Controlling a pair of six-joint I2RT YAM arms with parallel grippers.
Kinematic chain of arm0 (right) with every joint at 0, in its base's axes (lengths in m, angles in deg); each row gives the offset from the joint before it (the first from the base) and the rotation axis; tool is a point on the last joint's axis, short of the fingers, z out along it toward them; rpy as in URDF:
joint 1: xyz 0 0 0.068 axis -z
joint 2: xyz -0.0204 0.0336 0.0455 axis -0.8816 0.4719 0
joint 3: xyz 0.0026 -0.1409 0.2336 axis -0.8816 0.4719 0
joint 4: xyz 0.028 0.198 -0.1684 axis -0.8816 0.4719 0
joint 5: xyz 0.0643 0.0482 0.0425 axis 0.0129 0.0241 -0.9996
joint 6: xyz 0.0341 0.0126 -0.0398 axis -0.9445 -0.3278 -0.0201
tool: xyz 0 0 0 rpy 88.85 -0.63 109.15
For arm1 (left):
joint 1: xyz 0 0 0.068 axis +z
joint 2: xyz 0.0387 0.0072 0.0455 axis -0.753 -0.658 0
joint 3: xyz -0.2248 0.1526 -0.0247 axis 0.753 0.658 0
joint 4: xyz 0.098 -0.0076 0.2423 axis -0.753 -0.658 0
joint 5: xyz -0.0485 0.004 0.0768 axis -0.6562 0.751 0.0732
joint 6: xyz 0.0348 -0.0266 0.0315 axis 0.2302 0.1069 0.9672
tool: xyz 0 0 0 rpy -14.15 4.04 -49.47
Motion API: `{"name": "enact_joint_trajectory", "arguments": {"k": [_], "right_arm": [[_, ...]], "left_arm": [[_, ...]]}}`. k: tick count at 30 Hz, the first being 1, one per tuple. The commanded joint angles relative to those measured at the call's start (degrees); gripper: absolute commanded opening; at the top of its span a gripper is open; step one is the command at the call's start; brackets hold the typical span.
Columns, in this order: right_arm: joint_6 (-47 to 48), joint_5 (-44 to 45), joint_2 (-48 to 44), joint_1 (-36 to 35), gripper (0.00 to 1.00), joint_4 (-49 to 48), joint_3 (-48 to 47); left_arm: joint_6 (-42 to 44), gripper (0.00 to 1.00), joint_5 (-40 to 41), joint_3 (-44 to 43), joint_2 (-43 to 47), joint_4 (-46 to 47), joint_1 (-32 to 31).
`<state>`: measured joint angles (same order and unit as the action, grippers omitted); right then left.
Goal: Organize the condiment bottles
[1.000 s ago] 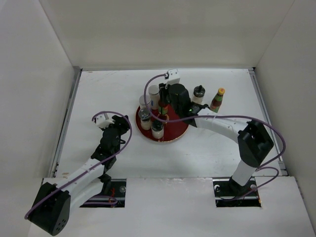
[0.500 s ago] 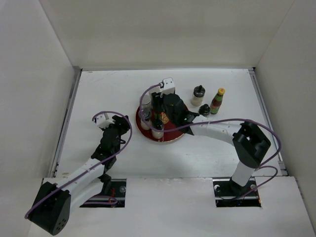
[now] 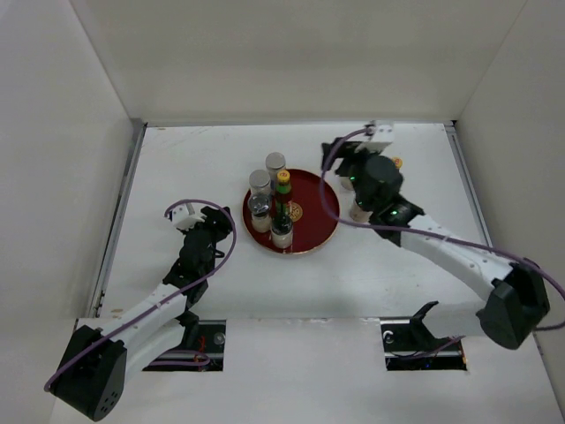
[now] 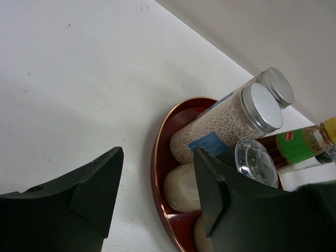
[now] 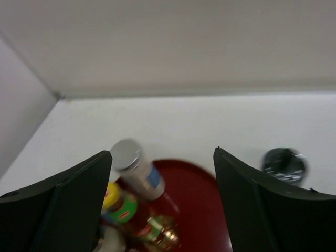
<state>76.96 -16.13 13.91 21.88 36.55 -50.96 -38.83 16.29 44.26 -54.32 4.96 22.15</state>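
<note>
The yellow cap is off the plate, below my right gripper and to its right in the top view, so I will move that way and down onto it.
A round red plate holds two silver-capped shakers, a clear-lidded shaker, a black-topped pale shaker and a dark red sauce bottle with a yellow cap. My right gripper hangs open to the right of the plate, holding nothing. In the right wrist view the right gripper frames a silver-capped shaker and the sauce bottle. A black shaker top sits further right. My left gripper is open above the table left of the plate. In its wrist view the left gripper faces the plate rim.
Under my right arm a pale shaker and a yellow cap peek out, mostly hidden. White walls close in the table at the back and both sides. Purple cables loop beside both arms.
My right gripper has opened, left the sauce bottle standing on the plate, and swung right, now covering the bottles there. The left arm has stayed put.
</note>
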Motion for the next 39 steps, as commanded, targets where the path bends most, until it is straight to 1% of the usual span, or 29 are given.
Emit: {"name": "enact_joint_trajectory", "arguments": {"k": [1,2,3,6,8,10,15,17,19,23,25,28,31,35,39], "right_arm": [[-5.1,3.6,-5.3,9.8,0.8,4.5,3.8],[-5.7,4.5,-5.8,12.9,0.78,5.8,4.5],[-5.8,5.4,-5.9,15.6,0.78,6.9,5.0],[-4.8,6.1,-3.4,21.7,0.81,10.0,4.7],[-4.7,6.0,-0.8,23.8,0.85,11.8,3.2],[-4.7,5.7,1.3,25.2,0.88,12.0,2.3],[-5.1,2.6,5.0,27.3,0.85,11.8,0.7],[-5.3,1.5,6.2,27.7,0.8,11.7,0.3],[-5.7,1.4,7.2,27.9,0.71,11.7,0.0],[-5.7,2.1,7.7,27.8,0.48,10.9,0.0],[-5.4,3.6,6.6,27.6,0.39,10.1,0.3],[-3.8,7.2,3.5,27.3,0.33,7.8,0.3],[-2.3,9.6,-0.8,26.4,0.3,6.1,-0.8],[0.5,9.9,-5.0,24.6,0.3,6.2,-4.5],[3.6,9.4,-7.3,20.6,0.29,7.3,-8.6]], "left_arm": [[-0.4,0.54,-0.1,-0.1,-0.7,3.3,-0.4],[-0.4,0.54,-0.2,-0.1,-1.0,3.5,-0.5],[-0.4,0.54,-0.3,-0.1,-1.0,3.5,-0.5],[-0.5,0.55,-0.4,-0.1,-0.7,3.8,-0.6],[-0.4,0.55,-0.4,-0.1,-1.1,4.1,-0.8],[-0.2,0.55,-0.4,0.0,-0.8,4.1,-1.1],[-0.2,0.55,-0.5,-0.1,-1.0,3.9,-1.1],[-0.3,0.56,-0.5,0.1,-0.7,4.1,-1.1],[-0.3,0.56,-0.5,-0.1,-1.1,4.2,-1.0],[-0.3,0.56,-0.4,0.0,-1.1,4.2,-1.3],[-0.3,0.56,-0.5,-0.3,-1.9,4.5,-1.4],[-0.2,0.56,-0.5,-0.3,-2.1,4.6,-1.6],[-0.2,0.56,-0.2,-0.4,-2.3,4.8,-1.6],[0.0,0.56,-0.2,-0.1,-1.7,5.1,-1.6],[0.0,0.56,-0.5,-0.2,-2.1,5.2,-1.6]]}}
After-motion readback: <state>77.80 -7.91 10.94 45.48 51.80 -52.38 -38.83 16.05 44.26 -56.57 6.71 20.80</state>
